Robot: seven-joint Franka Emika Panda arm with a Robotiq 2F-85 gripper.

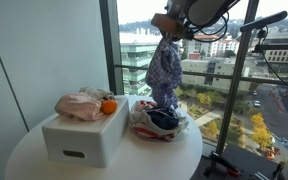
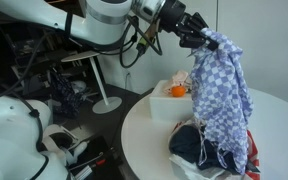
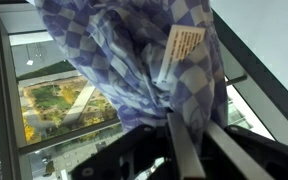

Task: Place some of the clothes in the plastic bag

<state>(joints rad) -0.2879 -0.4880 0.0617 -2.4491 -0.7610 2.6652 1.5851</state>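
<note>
My gripper comes down next, its fingers tilting downward, toward the dark clothes in the plastic bag (image 1: 156, 122) and releases the checkered cloth (image 1: 165, 70), since the cloth's lower end already hangs there.
My gripper (image 1: 170, 30) is shut on a blue and white checkered cloth (image 1: 165, 70) and holds it up high. The cloth hangs down over the plastic bag (image 1: 156, 122) on the round white table (image 1: 44, 165). In an exterior view the cloth (image 2: 222, 90) drapes from the gripper (image 2: 196, 38) down to the bag (image 2: 206, 152), which holds dark clothes. In the wrist view the cloth (image 3: 124, 60) with a white label (image 3: 181, 52) fills only part of the frame, pinched between the fingers (image 3: 189, 130), with the window beside it. Pink clothes (image 1: 79, 106) lie on a white box.
A white box (image 1: 84, 138) stands on the table beside the bag, with an orange ball (image 1: 108, 106) on top. A tall window (image 1: 244, 90) is behind the table. A stand base and cables (image 2: 99, 105) are on the floor.
</note>
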